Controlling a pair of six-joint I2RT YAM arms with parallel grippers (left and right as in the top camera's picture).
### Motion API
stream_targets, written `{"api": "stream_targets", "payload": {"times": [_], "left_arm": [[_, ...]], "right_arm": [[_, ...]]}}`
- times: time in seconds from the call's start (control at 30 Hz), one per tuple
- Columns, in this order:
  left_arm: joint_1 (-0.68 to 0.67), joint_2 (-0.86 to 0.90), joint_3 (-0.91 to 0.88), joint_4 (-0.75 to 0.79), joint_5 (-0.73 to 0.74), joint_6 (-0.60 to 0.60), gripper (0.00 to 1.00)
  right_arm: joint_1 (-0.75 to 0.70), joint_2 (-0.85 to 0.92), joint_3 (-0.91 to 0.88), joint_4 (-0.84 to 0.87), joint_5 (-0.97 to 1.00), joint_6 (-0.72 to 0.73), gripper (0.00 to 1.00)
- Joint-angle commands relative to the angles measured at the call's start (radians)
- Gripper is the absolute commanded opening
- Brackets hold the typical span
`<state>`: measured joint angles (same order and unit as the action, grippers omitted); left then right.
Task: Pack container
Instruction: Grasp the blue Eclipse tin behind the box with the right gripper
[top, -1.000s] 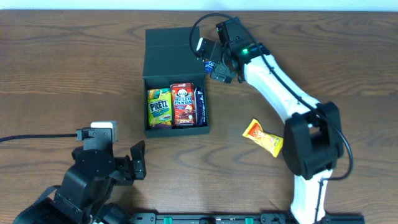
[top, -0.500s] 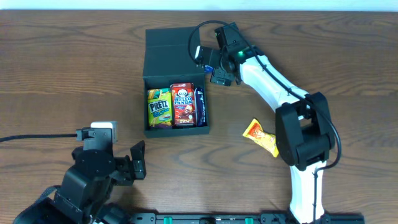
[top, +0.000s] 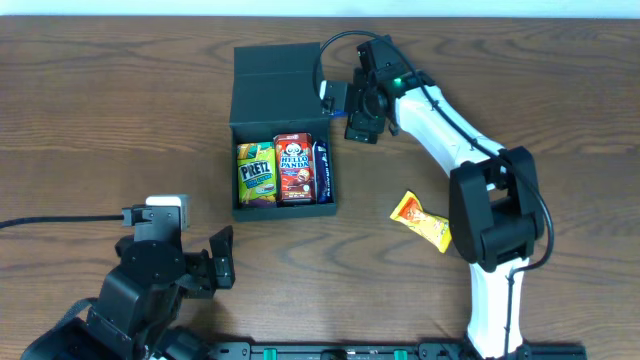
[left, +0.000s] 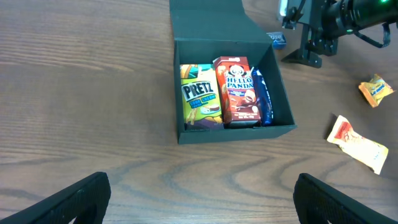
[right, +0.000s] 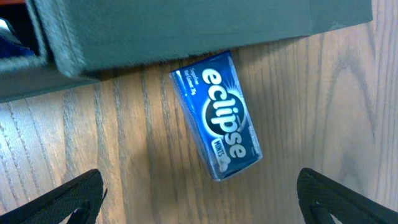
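Observation:
The right gripper moves down and toward the lid next, onto the middle of the mints box, since its long sides lie free of the lid.
The container is a dark open box with its lid folded back. It holds a Pretz pack, a Hello Panda box and a blue packet. A blue Eclipse mints box lies flat on the table, one end close to the lid's edge; it also shows in the overhead view. My right gripper is open and empty, hovering just above the mints box, to the right of the lid. My left gripper is open and empty, near the front edge.
An orange snack packet lies on the table right of the container. The left wrist view shows it with a smaller yellow packet beyond it. A black cable runs in from the left edge.
My right gripper has shifted a little toward the front edge and turned, staying beside the lid over the mints box. The left arm has not moved.

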<state>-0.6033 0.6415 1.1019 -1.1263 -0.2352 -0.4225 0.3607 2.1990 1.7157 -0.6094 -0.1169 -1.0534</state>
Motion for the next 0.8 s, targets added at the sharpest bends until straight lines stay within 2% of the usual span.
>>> {"api": "stream_targets", "payload": {"times": [0.0, 0.3, 0.77], "left_arm": [[0.001, -0.002, 0.006, -0.004, 0.000, -0.011, 0.95], [0.001, -0.002, 0.006, -0.004, 0.000, -0.011, 0.95], [0.001, -0.002, 0.006, -0.004, 0.000, -0.011, 0.95]], "right_arm": [[-0.022, 0.014, 0.068, -0.010, -0.056, -0.030, 0.99], [-0.035, 0.132, 0.259, -0.103, -0.107, -0.040, 0.99], [-0.041, 0.211, 0.312, -0.232, -0.156, -0.063, 0.99]]}}
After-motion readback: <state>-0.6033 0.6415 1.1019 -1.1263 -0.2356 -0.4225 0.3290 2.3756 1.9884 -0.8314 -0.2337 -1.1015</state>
